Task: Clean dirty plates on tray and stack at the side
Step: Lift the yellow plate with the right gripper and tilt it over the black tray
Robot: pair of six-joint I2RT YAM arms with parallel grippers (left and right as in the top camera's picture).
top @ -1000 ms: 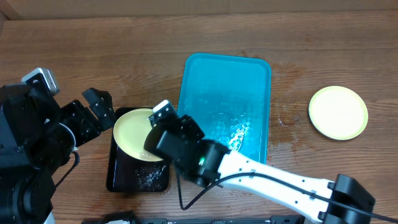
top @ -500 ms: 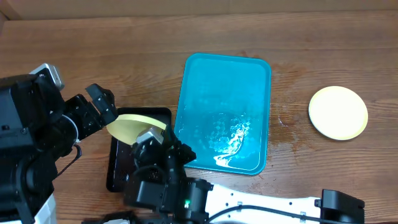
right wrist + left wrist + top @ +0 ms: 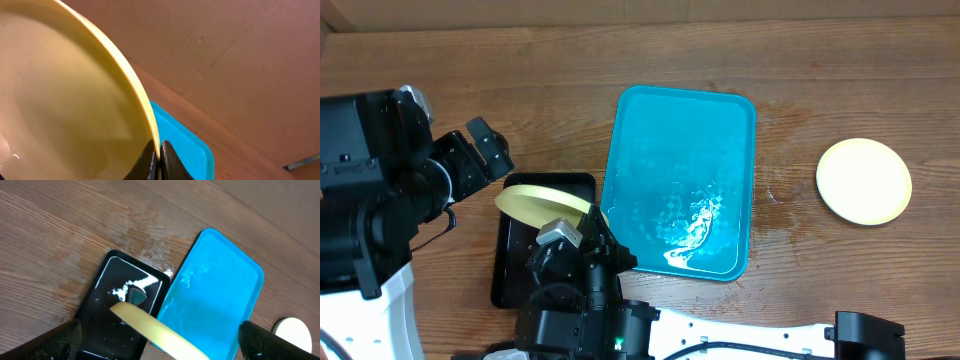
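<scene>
I will next move my right gripper across the blue tray and down onto the second plate to release, as that plate is to its right in the overhead view.
My right gripper is shut on the rim of a pale yellow-green plate and holds it tilted on edge. Overhead, this plate stands over the black tray's far end, with the right gripper at its right rim. My left gripper is open just left of the plate. In its wrist view the fingers are spread wide, with the plate's edge between them lower down. The blue tray holds only water. A second plate lies flat at the far right. No third plate is in view.
A small black tray, wet inside, lies left of the blue tray; it also shows in the left wrist view. The wood table is wet around the blue tray. A cardboard wall runs along the back.
The plate has gone from lying nearly flat over the black tray to standing on edge. My right wrist has swung toward the table's front. My left gripper has shifted slightly right and back.
</scene>
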